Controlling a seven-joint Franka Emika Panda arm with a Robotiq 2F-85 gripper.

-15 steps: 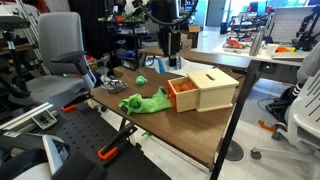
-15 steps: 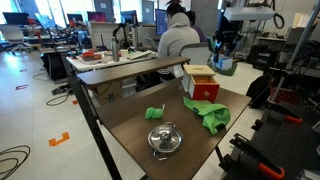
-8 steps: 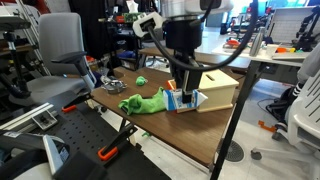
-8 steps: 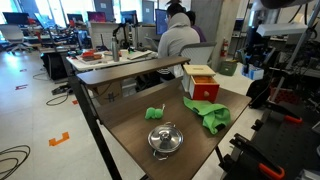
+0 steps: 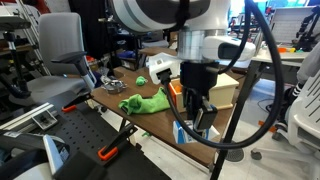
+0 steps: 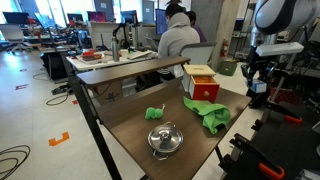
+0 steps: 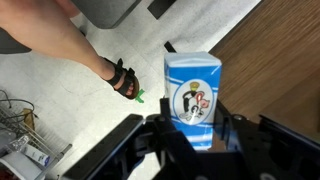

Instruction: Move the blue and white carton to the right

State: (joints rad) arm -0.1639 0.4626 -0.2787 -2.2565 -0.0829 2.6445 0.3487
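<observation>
I will next bring the carton (image 7: 193, 85) toward the wooden box, down onto the bare table end (image 7: 254, 78) to release it, as it hangs past the table's edge over floor.
The blue and white carton (image 7: 193, 85), with a cartoon picture on its face, fills the middle of the wrist view. My gripper (image 7: 193, 114) is shut on it, one black finger on each side. It hangs over the edge of the wooden table (image 7: 285, 60), with floor to the left. In an exterior view the gripper (image 5: 197, 118) holds the carton (image 5: 185, 131) low at the table's near edge. In an exterior view the gripper (image 6: 257, 88) is off the table's right side, and the blue and white carton is in its grip there.
A wooden box (image 5: 225, 90) with a red inside stands on the table and also shows as (image 6: 203, 82). A green cloth (image 5: 145, 102) lies beside it. A lidded metal pot (image 6: 164, 139) and a small green object (image 6: 154, 113) are nearby. A person (image 6: 180, 42) sits behind the table.
The arm swung from the far side of the table, past the wooden box, out to the table's edge, carrying the carton with it.
</observation>
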